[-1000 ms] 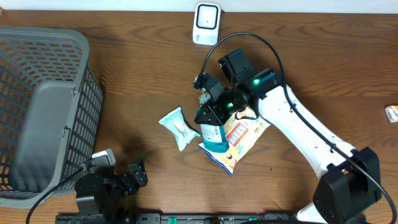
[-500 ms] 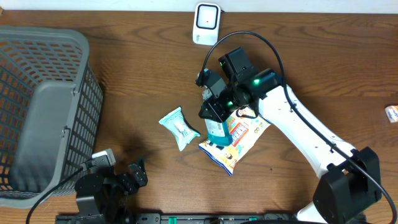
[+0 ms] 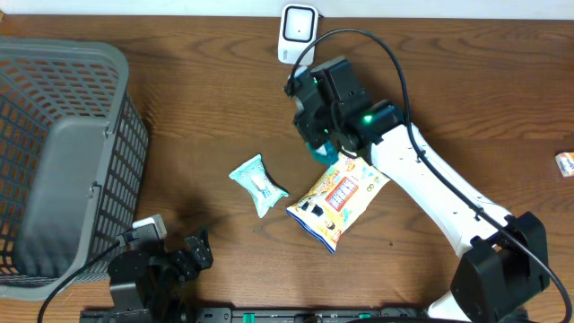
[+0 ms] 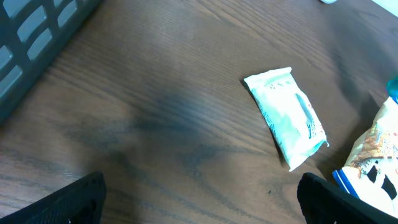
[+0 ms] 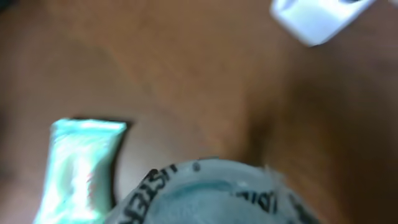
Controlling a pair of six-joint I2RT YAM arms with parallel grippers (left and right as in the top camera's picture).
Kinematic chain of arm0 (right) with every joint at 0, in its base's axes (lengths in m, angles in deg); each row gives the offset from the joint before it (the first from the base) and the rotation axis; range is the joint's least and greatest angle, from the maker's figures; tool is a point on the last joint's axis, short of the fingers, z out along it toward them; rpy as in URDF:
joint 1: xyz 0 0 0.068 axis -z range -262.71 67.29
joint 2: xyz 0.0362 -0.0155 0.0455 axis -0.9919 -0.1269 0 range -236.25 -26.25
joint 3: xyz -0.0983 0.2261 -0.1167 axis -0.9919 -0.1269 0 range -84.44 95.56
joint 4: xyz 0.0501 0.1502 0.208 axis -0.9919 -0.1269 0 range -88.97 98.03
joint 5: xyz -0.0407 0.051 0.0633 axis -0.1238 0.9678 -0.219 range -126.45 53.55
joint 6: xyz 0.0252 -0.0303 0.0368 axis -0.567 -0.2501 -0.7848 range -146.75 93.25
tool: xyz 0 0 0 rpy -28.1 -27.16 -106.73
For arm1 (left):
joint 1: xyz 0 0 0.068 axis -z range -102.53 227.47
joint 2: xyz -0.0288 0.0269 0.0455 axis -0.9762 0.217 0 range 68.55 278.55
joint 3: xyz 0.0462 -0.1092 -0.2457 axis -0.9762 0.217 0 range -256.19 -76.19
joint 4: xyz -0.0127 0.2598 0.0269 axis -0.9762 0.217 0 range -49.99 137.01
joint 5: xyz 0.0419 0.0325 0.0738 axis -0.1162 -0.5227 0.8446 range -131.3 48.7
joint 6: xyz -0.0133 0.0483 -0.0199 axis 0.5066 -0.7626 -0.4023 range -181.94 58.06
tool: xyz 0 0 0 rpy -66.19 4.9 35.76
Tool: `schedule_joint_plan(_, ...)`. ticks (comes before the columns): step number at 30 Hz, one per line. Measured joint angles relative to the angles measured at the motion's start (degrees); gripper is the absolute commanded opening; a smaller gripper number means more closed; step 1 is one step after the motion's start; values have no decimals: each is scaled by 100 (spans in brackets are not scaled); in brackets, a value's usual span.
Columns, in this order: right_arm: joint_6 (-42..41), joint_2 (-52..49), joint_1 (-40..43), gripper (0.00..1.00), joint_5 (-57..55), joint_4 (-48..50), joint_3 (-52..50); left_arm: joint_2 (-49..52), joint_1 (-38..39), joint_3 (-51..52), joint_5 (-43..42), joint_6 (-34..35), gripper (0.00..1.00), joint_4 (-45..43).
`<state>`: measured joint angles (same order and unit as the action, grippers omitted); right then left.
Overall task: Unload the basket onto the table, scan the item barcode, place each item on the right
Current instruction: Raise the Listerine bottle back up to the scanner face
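Note:
The right gripper next needs to move outward over the white barcode scanner [image 3: 298,34] to scan the teal container, then release it beside the small packet.
My right gripper [image 3: 315,135] is shut on the item, a teal container [image 3: 317,151], and holds it above the table just below the white barcode scanner [image 3: 298,34]. The arm hides most of the container from overhead. In the right wrist view its pale lid with black lettering [image 5: 211,193] fills the bottom, hiding the fingers, and the scanner [image 5: 317,18] sits blurred at the top right. My left gripper [image 4: 199,211] is open low over bare wood at the near left, holding nothing.
A mint-green pouch [image 3: 258,183] and a yellow snack bag [image 3: 339,199] lie mid-table, just below the right gripper. A grey mesh basket [image 3: 54,152] fills the left side. A small packet [image 3: 565,163] lies at the right edge.
The right gripper has carried the teal container from above the snack bag toward the scanner. The left arm has not moved.

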<state>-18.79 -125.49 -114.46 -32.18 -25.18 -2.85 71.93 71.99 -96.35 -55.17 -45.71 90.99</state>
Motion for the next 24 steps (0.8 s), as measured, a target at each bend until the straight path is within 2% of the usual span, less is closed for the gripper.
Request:
schedule_joint_plan(7, 66, -214, 0, 12, -1174, 892, 20, 0, 0, 0, 0, 0, 98, 2)
schedule_joint_plan(12, 341, -1027, 2, 12, -1869, 1069, 627, 0, 0, 0, 0, 2, 98, 0)
schedule_joint_plan(16, 739, -2168, 2, 11, -2623, 1064, 2044, 0, 0, 0, 0, 0, 98, 7)
schedule_joint_plan(20, 1270, -3091, 2, 17, -3294, 1169, 3318, 0, 0, 0, 0, 0, 98, 0)
schedule_joint_plan(24, 2166, -4277, 2, 21, -4194, 1945, 4704, 0, 0, 0, 0, 0, 98, 7)
